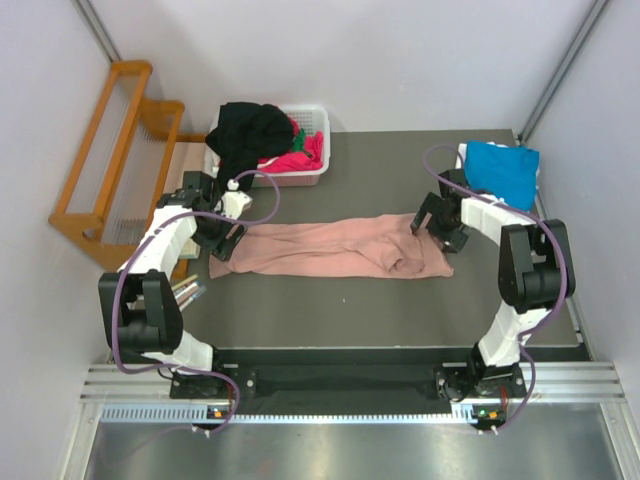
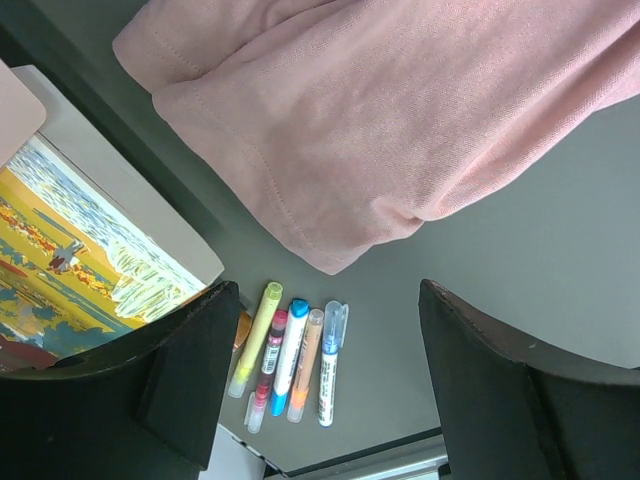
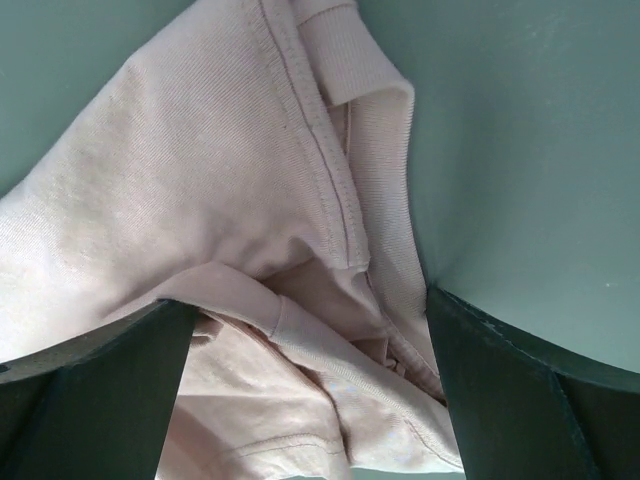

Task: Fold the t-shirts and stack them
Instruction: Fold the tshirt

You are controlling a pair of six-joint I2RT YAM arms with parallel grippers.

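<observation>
The t-shirt's collar and folds lie between the open fingers of the right gripper, so next it needs to stay low in place and close both fingers on them.
The salmon-pink t-shirt [image 1: 330, 250] lies stretched left to right across the middle of the grey table. My left gripper [image 1: 228, 240] is open and empty at the shirt's left end; in the left wrist view the shirt's corner [image 2: 380, 130] lies just beyond my open gripper [image 2: 328, 292]. My right gripper [image 1: 437, 226] is open over the shirt's bunched right end. In the right wrist view my gripper [image 3: 310, 300] straddles the collar and folds [image 3: 300, 230] without clamping them. A bright blue t-shirt [image 1: 502, 166] lies at the back right. Black [image 1: 250, 132], magenta [image 1: 300, 158] and green shirts fill the basket.
The white slatted basket [image 1: 318, 122] stands at the back left of the table. A wooden rack [image 1: 110, 150] stands off the table's left side. Several markers [image 2: 292, 355] and a colourful picture sheet [image 2: 70, 250] lie by the table's left edge.
</observation>
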